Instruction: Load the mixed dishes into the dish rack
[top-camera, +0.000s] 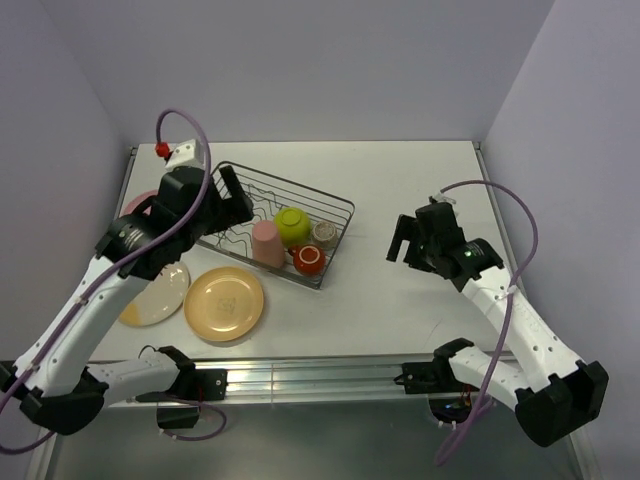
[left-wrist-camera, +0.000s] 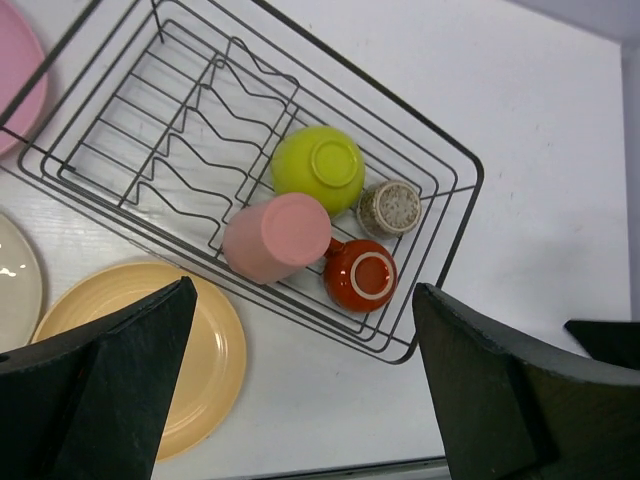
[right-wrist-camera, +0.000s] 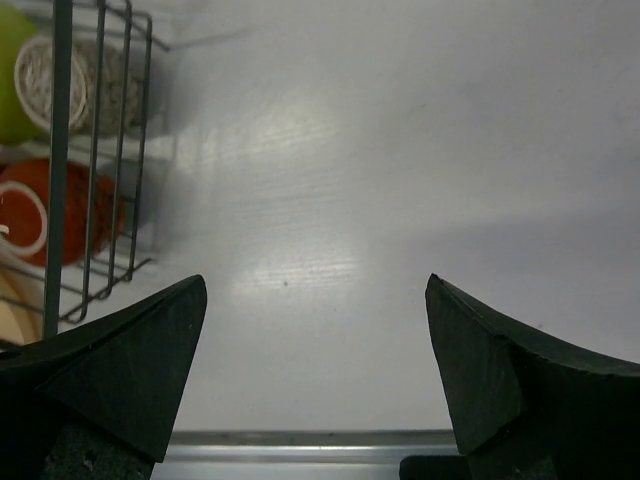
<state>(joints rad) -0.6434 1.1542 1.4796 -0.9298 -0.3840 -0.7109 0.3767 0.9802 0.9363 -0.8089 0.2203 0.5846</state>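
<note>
My right gripper moves across left in the top view to the tan-orange plate next, then down onto its nearest rim (top-camera: 260, 304), where bare table leaves room.
The silver wire dish rack (top-camera: 300, 187) holds the lime-green bowl (top-camera: 292, 225), the grey-beige cup (top-camera: 323, 233), the red mug (top-camera: 309, 260) and the salmon-pink tumbler (top-camera: 267, 243), all upside down at its right end. The tan-orange plate (top-camera: 225, 303) and the cream plate (top-camera: 160, 295) lie on the table in front of the rack. The pink plate (top-camera: 138, 203) lies left of it, mostly hidden by my left arm. My left gripper (left-wrist-camera: 305, 380) is open and empty, high above the rack's near edge. My right gripper (right-wrist-camera: 315, 370) is open and empty over bare table right of the rack (right-wrist-camera: 95, 150).
The rack's wavy plate dividers (left-wrist-camera: 200, 140) stand empty. White walls close the table at the back and sides. A metal rail (top-camera: 310, 375) runs along the near edge between the arm bases.
</note>
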